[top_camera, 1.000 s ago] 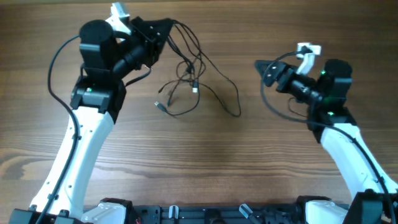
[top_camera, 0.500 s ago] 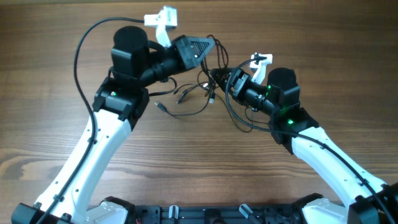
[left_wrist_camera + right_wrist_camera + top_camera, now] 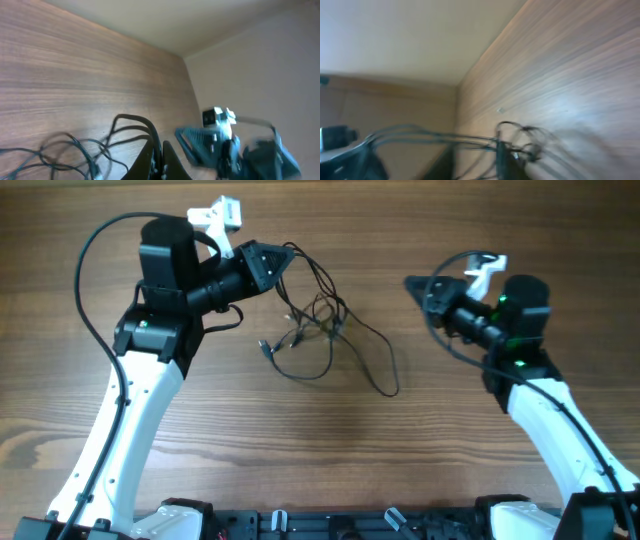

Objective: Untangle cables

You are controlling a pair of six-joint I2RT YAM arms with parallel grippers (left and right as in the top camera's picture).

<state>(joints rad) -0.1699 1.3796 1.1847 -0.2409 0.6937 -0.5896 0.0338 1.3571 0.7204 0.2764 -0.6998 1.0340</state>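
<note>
My left gripper rises toward the right in the overhead view next, then comes down a little over the middle of the table (image 3: 338,315) (image 3: 82,155) and releases the strands, as they still hang tangled.
The cables (image 3: 318,315) lie as a loose black tangle at mid-table, with one long loop trailing right to the loop's end (image 3: 392,388) and a plug end (image 3: 264,348) at the left. My left gripper (image 3: 280,260) is shut on strands that rise from the tangle. In the left wrist view its fingertips (image 3: 161,157) pinch a cable loop (image 3: 131,120). My right gripper (image 3: 410,283) hovers right of the tangle, apart from it. The right wrist view is blurred: its fingers (image 3: 445,162) stand apart, and the cables (image 3: 520,137) lie beyond them.
The wooden table (image 3: 320,450) fills the view. Thick black wires hang from the left arm (image 3: 95,290) and the right arm (image 3: 445,340). In the left wrist view the right gripper (image 3: 200,142) appears as a blurred teal shape.
Half a second ago both grippers met over the tangle. The right arm has since pulled back right, its jaws narrower. The left gripper moved left, still gripping strands, and the tangle shifted.
</note>
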